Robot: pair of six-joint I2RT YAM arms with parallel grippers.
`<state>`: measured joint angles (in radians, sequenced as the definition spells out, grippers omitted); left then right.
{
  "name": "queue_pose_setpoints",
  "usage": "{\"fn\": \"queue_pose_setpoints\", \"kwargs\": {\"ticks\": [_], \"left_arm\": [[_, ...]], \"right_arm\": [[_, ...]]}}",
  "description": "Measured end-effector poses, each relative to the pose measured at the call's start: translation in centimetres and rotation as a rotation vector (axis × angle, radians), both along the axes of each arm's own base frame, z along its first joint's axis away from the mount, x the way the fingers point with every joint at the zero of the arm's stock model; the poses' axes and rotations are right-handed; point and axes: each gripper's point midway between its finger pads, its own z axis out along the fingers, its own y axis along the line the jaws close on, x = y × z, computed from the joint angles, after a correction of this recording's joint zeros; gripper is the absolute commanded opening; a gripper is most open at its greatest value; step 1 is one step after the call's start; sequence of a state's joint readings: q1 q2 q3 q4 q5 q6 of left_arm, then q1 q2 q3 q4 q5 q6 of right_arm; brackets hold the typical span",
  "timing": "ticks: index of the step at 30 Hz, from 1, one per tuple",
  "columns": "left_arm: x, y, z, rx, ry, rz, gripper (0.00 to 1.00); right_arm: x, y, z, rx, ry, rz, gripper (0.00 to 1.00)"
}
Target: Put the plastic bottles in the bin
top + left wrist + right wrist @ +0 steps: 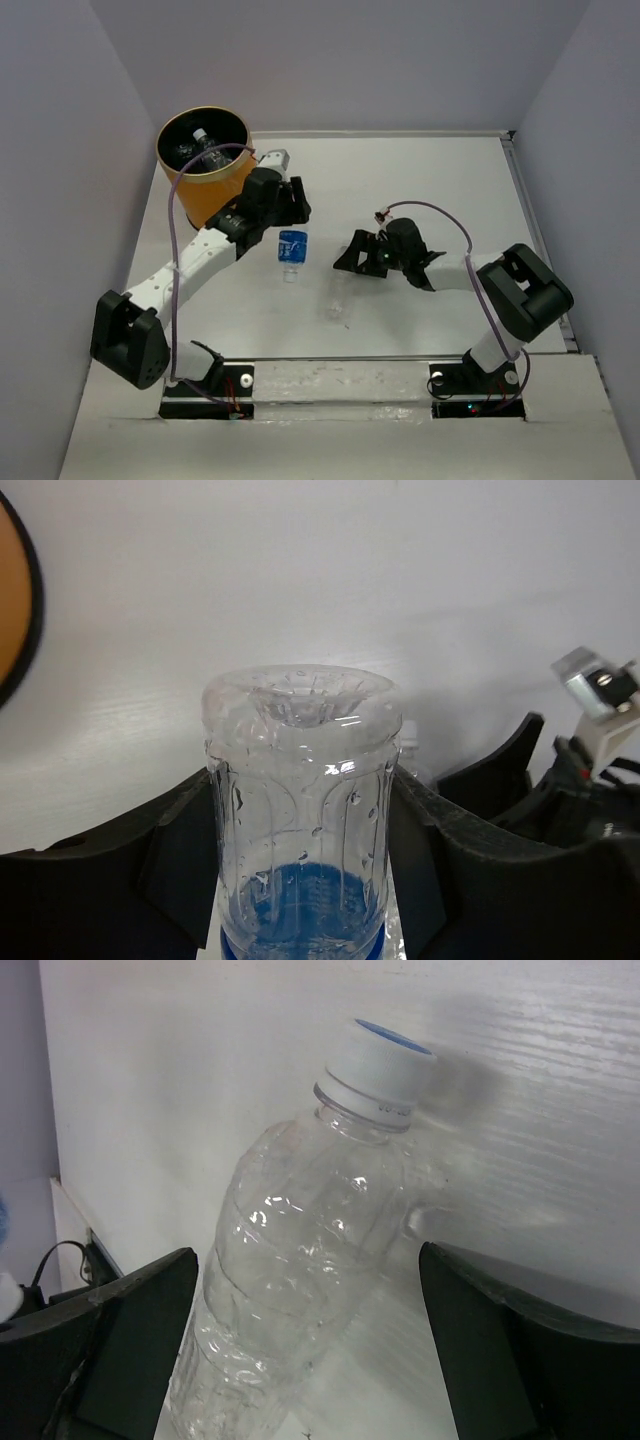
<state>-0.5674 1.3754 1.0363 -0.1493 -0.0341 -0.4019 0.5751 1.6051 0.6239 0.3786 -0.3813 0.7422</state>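
Note:
My left gripper should lift the blue-label bottle above the bin's tall rim, then left in the top view to the bin's opening point(204, 142) to release.
My left gripper point(297, 212) is shut on the blue-label bottle point(292, 248) and holds it above the table, right of the orange bin point(200, 190). In the left wrist view the fingers point(440, 840) press both sides of that bottle point(300, 780), its clear base pointing away. Clear bottles point(205, 148) lie inside the bin's black interior. My right gripper point(352, 260) is open, its jaws wide on either side of a clear bottle point(300, 1250) with a white cap point(378, 1068) lying on the table. That bottle shows faintly in the top view point(338, 302).
The bin's black-edged base shows at the left edge of the left wrist view point(12, 600). The right gripper's black fingers point(500, 770) sit close to the right of the held bottle. White walls enclose the table point(420, 180) on three sides.

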Motion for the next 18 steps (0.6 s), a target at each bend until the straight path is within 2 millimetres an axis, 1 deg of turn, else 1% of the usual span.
{"fn": "queue_pose_setpoints", "kwargs": {"ticks": [2,3,4,5,6,7,8,9,11,12,13,14,15,16,18], "left_arm": [[1.0,1.2,2.9,-0.030,-0.057,0.042,0.61],[1.7,2.2,5.2,-0.054,-0.105,0.075,0.61],[2.4,3.2,7.1,-0.075,-0.144,0.103,0.61],[2.8,3.8,8.6,-0.089,-0.175,0.123,0.61],[3.7,5.4,10.9,-0.112,-0.224,0.166,0.61],[4.2,6.6,12.5,-0.125,-0.257,0.196,0.61],[5.0,8.4,14.5,-0.140,-0.301,0.243,0.61],[5.7,10.1,16.4,-0.149,-0.340,0.287,0.61],[6.9,13.2,19.1,-0.155,-0.395,0.365,0.61],[7.3,14.5,20.0,-0.154,-0.415,0.398,0.61],[8.0,16.1,21.6,-0.157,-0.449,0.439,0.61],[8.3,17.2,22.4,-0.156,-0.466,0.467,0.61],[9.0,18.9,23.6,-0.156,-0.493,0.510,0.61],[9.4,20.2,24.7,-0.157,-0.518,0.547,0.61],[10.2,21.9,25.9,-0.158,-0.549,0.605,0.61]], "right_arm": [[0.4,0.4,0.1,0.013,0.003,0.001,0.84],[0.7,0.6,0.0,0.017,0.006,-0.002,0.76],[0.9,0.8,-0.1,0.018,0.007,-0.003,0.72],[1.0,0.9,-0.2,0.018,0.009,-0.004,0.66],[1.1,1.0,-0.4,0.019,0.018,-0.007,0.58],[1.2,1.0,-0.6,0.020,0.026,-0.011,0.50],[1.3,1.2,-0.7,0.025,0.029,-0.011,0.42],[1.4,1.3,-0.6,0.031,0.030,-0.014,0.40],[1.5,1.4,-0.5,0.042,0.032,-0.019,0.39],[1.6,1.4,-0.3,0.048,0.027,-0.021,0.39],[1.6,1.5,-0.2,0.056,0.021,-0.024,0.37],[1.6,1.4,-0.1,0.059,0.019,-0.027,0.37],[1.5,1.3,0.0,0.061,0.013,-0.031,0.37],[1.3,1.1,0.1,0.061,0.011,-0.032,0.36],[1.0,0.9,0.6,0.067,-0.004,-0.036,0.36]]}}
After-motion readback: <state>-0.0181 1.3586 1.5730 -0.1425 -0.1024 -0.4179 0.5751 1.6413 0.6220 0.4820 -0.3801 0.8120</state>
